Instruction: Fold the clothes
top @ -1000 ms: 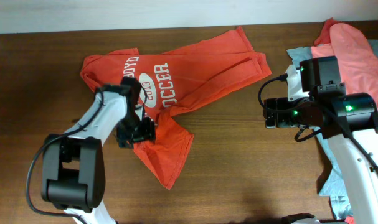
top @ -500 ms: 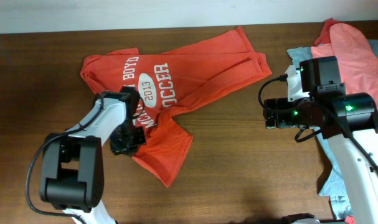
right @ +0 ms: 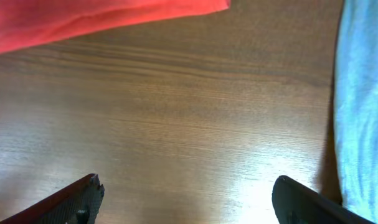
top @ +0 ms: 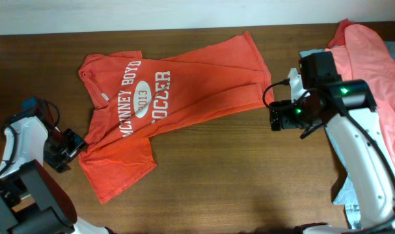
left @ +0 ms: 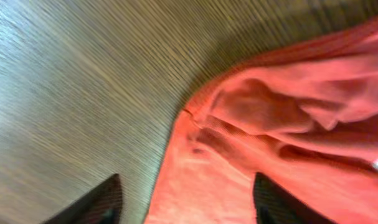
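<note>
My right gripper moves down and to the left in the overhead view onto the shirt's near corner [top: 265, 103] [right: 218, 5] next, as its open fingers span only bare wood.
The orange-red T-shirt [top: 184, 84] lies spread on the wooden table with white lettering facing up. Its collar is at the far left and its lower part runs to the back right, with a sleeve at the front left. My left gripper [top: 73, 144] is at the shirt's left edge. In the left wrist view its fingers [left: 185, 202] are apart, with the shirt's edge [left: 288, 124] lying between them. My right gripper [top: 273, 118] is open over bare wood just right of the shirt. The right wrist view shows its fingers [right: 185, 199] wide apart, with the shirt's edge [right: 83, 18] at the top.
A paler salmon-pink garment [top: 373, 58] lies piled at the right edge of the table. A grey-blue garment [top: 345, 188] lies under it and also shows in the right wrist view [right: 363, 93]. A pale wall runs along the back.
My left arm has swung far to the left, and the shirt has been pulled left and spread flatter. My right gripper has shifted slightly left and back.
</note>
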{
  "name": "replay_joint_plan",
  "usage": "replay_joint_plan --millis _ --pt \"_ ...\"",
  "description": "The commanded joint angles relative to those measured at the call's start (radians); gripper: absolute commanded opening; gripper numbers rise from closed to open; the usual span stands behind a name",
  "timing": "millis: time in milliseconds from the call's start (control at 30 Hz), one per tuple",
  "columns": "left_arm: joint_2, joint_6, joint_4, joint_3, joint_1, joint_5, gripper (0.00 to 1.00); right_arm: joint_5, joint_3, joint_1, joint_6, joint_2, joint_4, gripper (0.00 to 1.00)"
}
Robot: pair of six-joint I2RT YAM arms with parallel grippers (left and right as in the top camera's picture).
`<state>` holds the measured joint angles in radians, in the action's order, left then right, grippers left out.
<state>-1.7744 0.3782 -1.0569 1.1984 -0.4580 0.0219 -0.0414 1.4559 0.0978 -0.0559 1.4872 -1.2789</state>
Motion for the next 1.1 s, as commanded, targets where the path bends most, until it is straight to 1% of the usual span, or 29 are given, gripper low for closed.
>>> replay_joint_plan --millis 0,67,100,167,200,233,300,367,467,633,733,767,800,833,867,900,1000,1067 --pt "0.017 -0.017 -0.045 0.011 0.002 0.109 0.72 0.008 0.005 -0.008 -0.006 0.043 0.002 0.92" --pt "0.017 -0.027 -0.098 0.01 0.024 0.113 0.75 0.008 0.005 -0.008 -0.005 0.064 0.003 0.91" --pt "0.017 -0.038 -0.109 0.01 0.037 0.112 0.77 0.008 0.005 -0.008 -0.005 0.074 0.004 0.92" --pt "0.017 -0.042 -0.111 0.006 0.053 0.097 0.79 0.008 0.005 -0.008 -0.005 0.085 0.005 0.92" --pt "0.017 -0.041 -0.106 0.002 0.061 0.069 0.81 0.009 0.005 -0.009 -0.005 0.087 0.005 0.92" --pt "0.017 -0.002 -0.089 -0.011 0.068 -0.017 0.84 0.009 0.005 -0.009 -0.005 0.09 0.004 0.92" --pt "0.017 0.05 -0.064 -0.03 0.067 -0.103 0.84 0.009 0.005 -0.008 -0.005 0.09 0.003 0.92" --pt "0.017 0.059 0.0 -0.062 0.067 -0.143 0.84 0.009 0.005 -0.009 -0.005 0.09 0.0 0.92" --pt "0.017 0.059 0.061 -0.106 0.068 -0.142 0.85 0.008 0.005 -0.008 -0.005 0.09 -0.001 0.92" --pt "0.017 0.053 0.22 -0.213 0.068 -0.106 0.86 0.008 0.005 -0.008 -0.005 0.09 -0.001 0.92" --pt "0.017 0.024 0.296 -0.249 0.068 -0.042 0.86 0.008 0.005 -0.008 -0.005 0.09 -0.001 0.92" --pt "0.017 0.009 0.343 -0.272 0.068 0.021 0.69 0.008 0.005 -0.008 -0.005 0.09 -0.001 0.92" --pt "0.017 0.01 0.36 -0.282 0.068 0.042 0.53 0.008 0.005 -0.008 -0.005 0.09 -0.001 0.92" --pt "0.017 0.01 0.362 -0.283 0.068 0.05 0.43 0.009 0.005 -0.008 -0.005 0.09 -0.001 0.92" --pt "0.017 0.01 0.362 -0.283 0.068 0.054 0.29 0.008 0.005 -0.008 -0.005 0.09 -0.001 0.91" --pt "0.017 0.009 0.361 -0.283 0.067 0.053 0.0 0.009 0.005 -0.008 -0.005 0.09 -0.001 0.92" --pt "0.019 0.009 0.356 -0.281 0.066 0.054 0.0 0.009 0.005 -0.009 -0.005 0.09 0.0 0.91" --pt "0.021 0.009 0.309 -0.249 0.044 0.054 0.0 0.009 0.005 -0.009 -0.005 0.09 0.003 0.92"
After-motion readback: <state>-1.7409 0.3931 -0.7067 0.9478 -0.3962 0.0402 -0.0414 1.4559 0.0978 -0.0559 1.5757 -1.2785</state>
